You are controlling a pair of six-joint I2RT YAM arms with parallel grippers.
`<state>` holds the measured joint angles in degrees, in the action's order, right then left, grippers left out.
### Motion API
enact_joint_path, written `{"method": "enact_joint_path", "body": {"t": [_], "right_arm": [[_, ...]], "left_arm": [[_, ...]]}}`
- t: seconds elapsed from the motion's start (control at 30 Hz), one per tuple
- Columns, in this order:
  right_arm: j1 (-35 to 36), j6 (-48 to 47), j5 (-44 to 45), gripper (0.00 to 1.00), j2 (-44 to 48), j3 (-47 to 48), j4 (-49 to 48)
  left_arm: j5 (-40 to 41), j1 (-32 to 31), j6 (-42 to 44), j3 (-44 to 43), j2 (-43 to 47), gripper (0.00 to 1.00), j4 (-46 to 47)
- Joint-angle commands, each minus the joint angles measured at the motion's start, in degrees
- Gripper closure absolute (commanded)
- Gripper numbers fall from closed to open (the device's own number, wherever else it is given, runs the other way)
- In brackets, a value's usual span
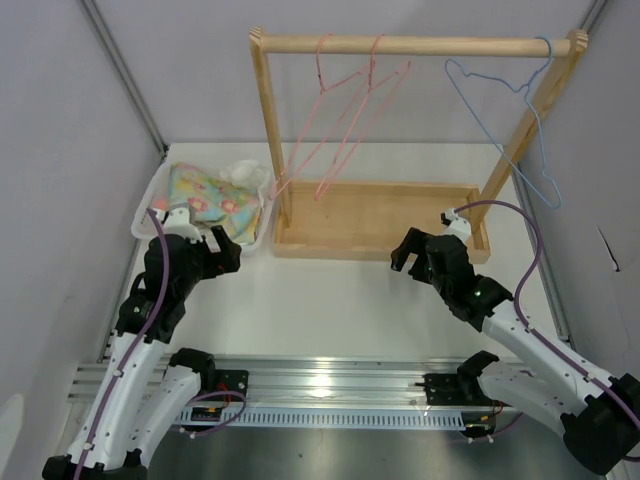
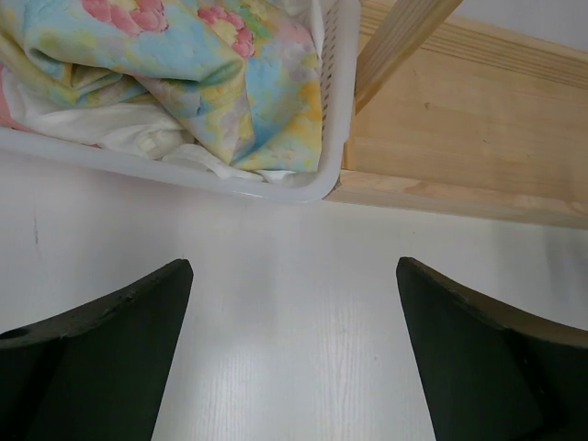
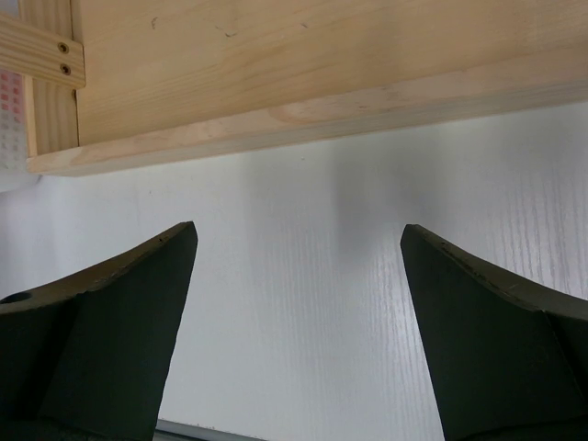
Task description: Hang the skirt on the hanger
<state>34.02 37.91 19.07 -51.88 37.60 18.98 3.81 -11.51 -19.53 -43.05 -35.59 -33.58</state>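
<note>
The skirt's near fold (image 1: 208, 211) (image 2: 179, 64) by the pink flowers lies over the white cloth. I will next move my left gripper outward over the basket's rim and lower it onto that fold.
The skirt (image 1: 208, 200), a pastel patchwork cloth with pink flowers, lies bunched in a white basket (image 1: 145, 215) at the far left; it also shows in the left wrist view (image 2: 211, 73). The light-blue wire hanger (image 1: 505, 110) hangs from the right end of the wooden rail (image 1: 415, 45). My left gripper (image 1: 228, 252) is open and empty over the table, just in front of the basket (image 2: 303, 188). My right gripper (image 1: 405, 255) is open and empty, just in front of the rack's wooden base (image 1: 380, 220).
Two pink wire hangers (image 1: 345, 110) hang on the left half of the rail. A white cloth (image 1: 245, 175) lies in the basket beside the skirt and under it (image 2: 129, 129). The rack's base (image 3: 276, 73) and upright post (image 2: 395, 41) stand close ahead of both grippers.
</note>
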Motion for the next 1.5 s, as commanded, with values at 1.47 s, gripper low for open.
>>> {"method": "enact_joint_path", "body": {"t": [1.47], "right_arm": [[0.1, -1.4, -4.0, 0.00, 2.6, 0.5, -1.0]], "left_arm": [[14.6, 7.2, -14.0, -22.7, -45.6, 0.39, 10.2]]}}
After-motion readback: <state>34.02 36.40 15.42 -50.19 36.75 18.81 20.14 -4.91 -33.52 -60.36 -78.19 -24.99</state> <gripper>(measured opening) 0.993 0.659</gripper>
